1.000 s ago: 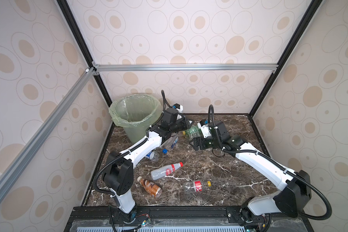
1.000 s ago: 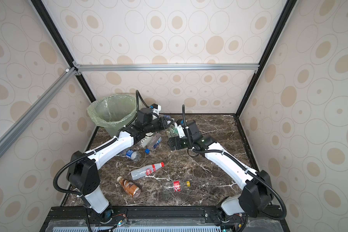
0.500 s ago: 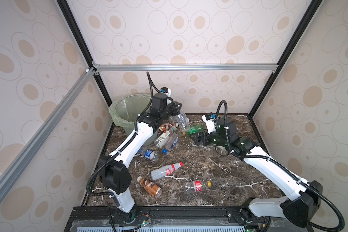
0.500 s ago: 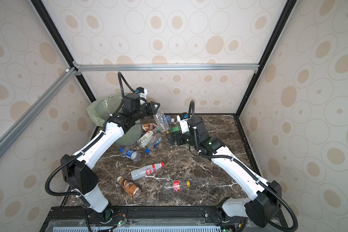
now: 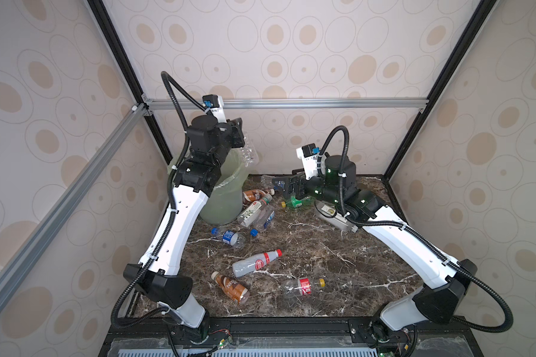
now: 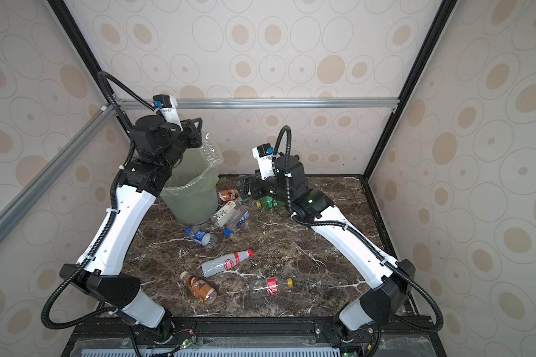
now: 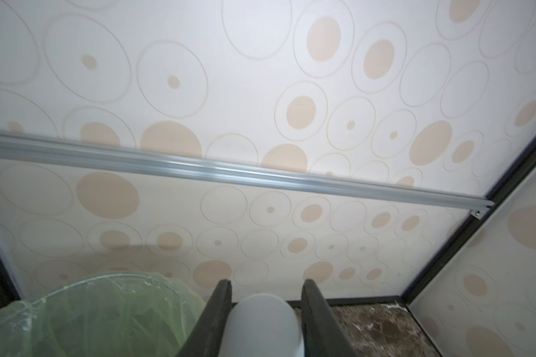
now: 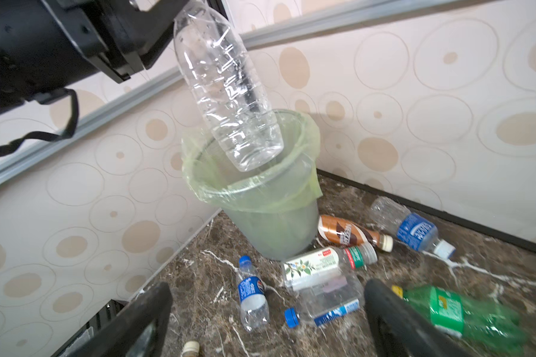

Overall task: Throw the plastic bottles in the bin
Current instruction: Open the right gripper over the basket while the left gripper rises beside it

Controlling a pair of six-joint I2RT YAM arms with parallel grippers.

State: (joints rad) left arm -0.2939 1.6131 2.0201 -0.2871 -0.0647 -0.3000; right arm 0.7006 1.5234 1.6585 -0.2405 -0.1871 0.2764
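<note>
The clear bottle in my left gripper swings away from my right gripper, over the bin's opening [image 5: 230,164] [image 7: 119,315], for release next, because the bottle's base hangs at the bin's rim.
My left gripper [image 5: 240,136] [image 6: 198,133] [image 7: 266,284] is raised over the bin [image 5: 226,197] [image 6: 195,197] [image 8: 260,197], shut on a clear bottle [image 5: 249,153] [image 6: 212,153] [image 8: 229,89] by its white-capped neck [image 7: 265,321]. The bottle's base hangs above the bin's rim [image 7: 90,293]. My right gripper [image 5: 287,185] [image 6: 246,185] [image 8: 268,290] hovers open and holds nothing, above the bottles lying beside the bin: a brown one [image 5: 256,194] [image 8: 347,231], a white-labelled one [image 5: 254,210] [image 8: 316,265], a blue-labelled one [image 8: 325,306] and a green one [image 5: 297,201] [image 8: 458,312].
More bottles lie on the marble table [image 5: 338,272]: blue-labelled [image 5: 231,238], red-labelled [image 5: 256,264], brown [image 5: 231,286], red-banded clear [image 5: 300,286], and one by the back wall [image 8: 412,228]. A pale clear bottle [image 5: 334,216] lies under my right forearm. An aluminium rail [image 5: 291,103] crosses the back wall.
My left arm has lifted the clear bottle from beside the bin up over its mouth. My right gripper has risen off the table, opening slightly wider.
</note>
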